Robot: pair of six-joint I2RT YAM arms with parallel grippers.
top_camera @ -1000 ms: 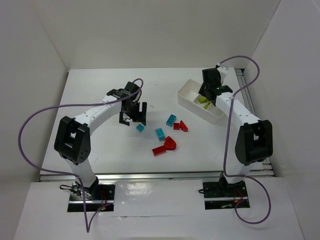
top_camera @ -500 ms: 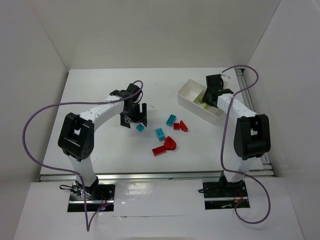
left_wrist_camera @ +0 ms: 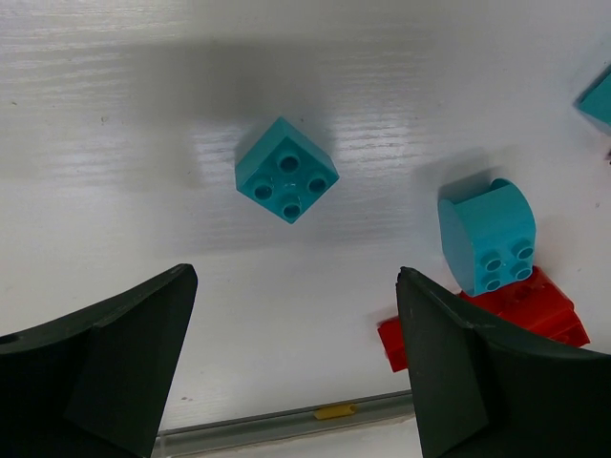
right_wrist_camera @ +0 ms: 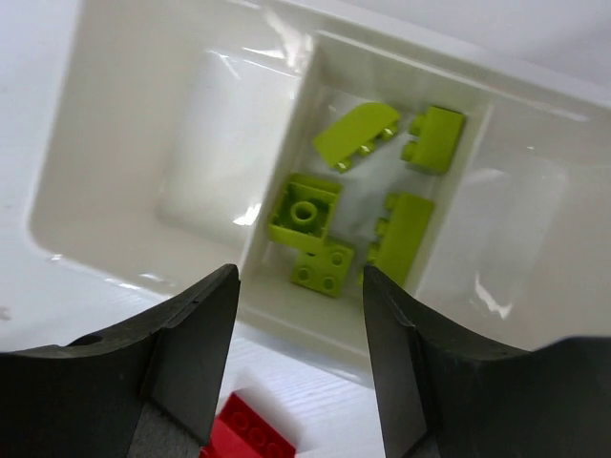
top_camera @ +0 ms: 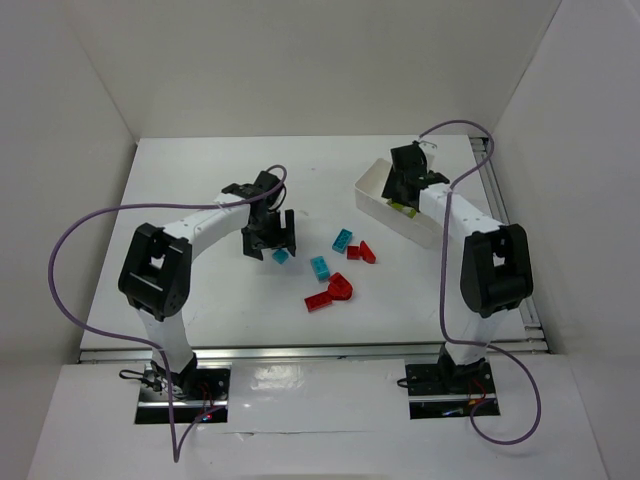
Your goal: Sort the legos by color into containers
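The small cyan square brick (top_camera: 281, 256) (left_wrist_camera: 286, 170) lies alone with bare table around it, so the robot's left gripper will next lower onto it and close on its opposite sides.
My left gripper (top_camera: 268, 243) is open and empty, low over the table just left of a small cyan square brick (top_camera: 281, 256). In the left wrist view that brick (left_wrist_camera: 286, 170) lies ahead of the open gripper (left_wrist_camera: 296, 353), with a rounded cyan brick (left_wrist_camera: 487, 234) on the right and a red brick (left_wrist_camera: 535, 307) touching it. My right gripper (top_camera: 400, 192) is open and empty above the white tray (top_camera: 372, 181). The right wrist view shows several lime green bricks (right_wrist_camera: 305, 208) in the tray's (right_wrist_camera: 315, 320) middle section, beyond the open gripper (right_wrist_camera: 298, 343).
Two more cyan bricks (top_camera: 343, 239) (top_camera: 320, 266) and red bricks (top_camera: 362, 252) (top_camera: 331, 293) lie loose mid-table between the arms. The tray section left of the green bricks (right_wrist_camera: 181, 162) holds nothing. A red brick (right_wrist_camera: 248, 431) lies just outside the tray's near wall.
My right gripper has swung left over the tray, from its right part to its middle. My left gripper has shifted slightly down toward the cyan square brick. The bricks have not moved.
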